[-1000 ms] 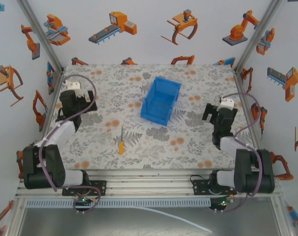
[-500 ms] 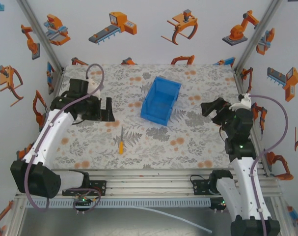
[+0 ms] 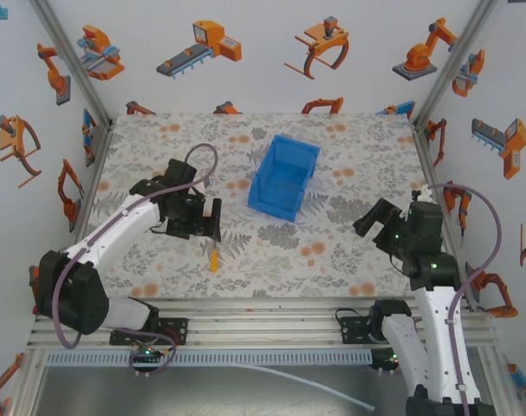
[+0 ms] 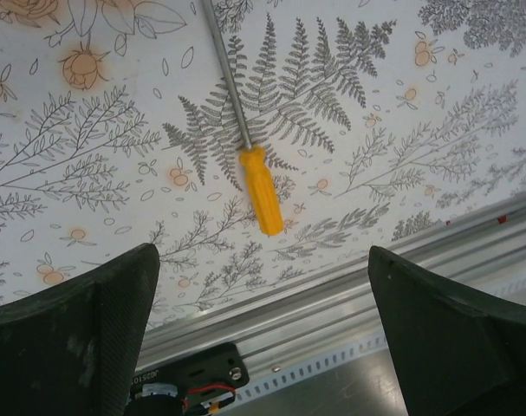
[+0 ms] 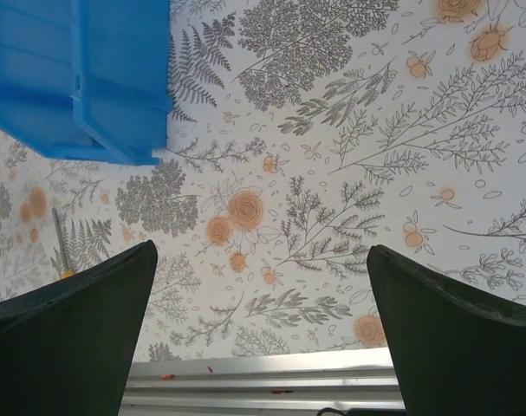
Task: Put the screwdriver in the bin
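Next, my left gripper moves down and back with a slight turn onto the screwdriver's orange-yellow handle (image 3: 214, 259) (image 4: 262, 191), since the handle lies slanted to the open fingertips.
The screwdriver (image 3: 213, 258) lies on the flowered mat near its front edge, orange-yellow handle toward me, thin shaft pointing away. My left gripper (image 3: 205, 222) hovers open just above and behind it, covering part of the shaft. In the left wrist view the screwdriver (image 4: 259, 192) lies between and ahead of the wide-open fingers (image 4: 89, 321), its shaft cut off by the top edge, untouched. The blue bin (image 3: 284, 178) stands upright behind it, mid-mat. My right gripper (image 3: 374, 222) hangs open over the mat's right side, holding nothing. The right wrist view has the bin (image 5: 81, 74) at upper left and the screwdriver (image 5: 61, 251) at far left.
An aluminium rail (image 3: 254, 308) runs along the mat's front edge, close to the screwdriver's handle. Metal frame posts (image 3: 72, 69) and white walls with orange robot prints enclose the table. Open mat (image 3: 332, 251) lies between the bin and the right arm.
My left arm has swung from the left edge to the middle, ending over the screwdriver. My right arm has lifted and shifted toward the front. Screwdriver and bin have not moved.
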You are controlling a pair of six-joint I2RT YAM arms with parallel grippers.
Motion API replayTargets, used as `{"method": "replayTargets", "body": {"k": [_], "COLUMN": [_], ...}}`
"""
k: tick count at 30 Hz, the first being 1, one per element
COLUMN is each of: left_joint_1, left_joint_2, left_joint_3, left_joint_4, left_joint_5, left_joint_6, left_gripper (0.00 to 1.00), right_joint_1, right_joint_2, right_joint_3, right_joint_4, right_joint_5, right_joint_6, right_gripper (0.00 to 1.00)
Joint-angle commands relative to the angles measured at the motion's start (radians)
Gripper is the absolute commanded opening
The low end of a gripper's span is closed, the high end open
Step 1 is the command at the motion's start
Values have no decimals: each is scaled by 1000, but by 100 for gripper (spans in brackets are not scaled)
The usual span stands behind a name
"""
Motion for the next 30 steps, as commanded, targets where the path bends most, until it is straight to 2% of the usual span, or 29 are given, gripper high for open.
{"method": "replayTargets", "body": {"k": [1, 3, 7, 11, 17, 23, 30], "left_joint_1": [-59, -88, -105, -123, -128, -129, -132], "left_joint_2": [63, 92, 139, 177, 129, 158, 177], "left_joint_3": [-23, -27, -18, -17, -136, -151, -165], "left_joint_4": [41, 44, 43, 28, 86, 116, 132], "left_joint_5": [-91, -170, -190, -168, -169, -162, -208], "left_joint_6": [-101, -146, -201, -229, -261, -267, -265], "left_gripper": [98, 98, 98, 90, 79, 72, 63], "right_joint_1": [5, 5, 5, 6, 5, 6, 5], "right_joint_2": [30, 68, 111, 115, 111, 94, 39], "right_joint_3": [38, 69, 97, 89, 67, 74, 64], "right_joint_4": [-34, -56, -73, -57, -42, -61, -94], "right_joint_5": [14, 22, 33, 35, 23, 16, 11], "right_joint_6": [22, 11, 9, 19, 27, 26, 32], "right_gripper": [99, 99, 99, 99, 99, 99, 99]}}
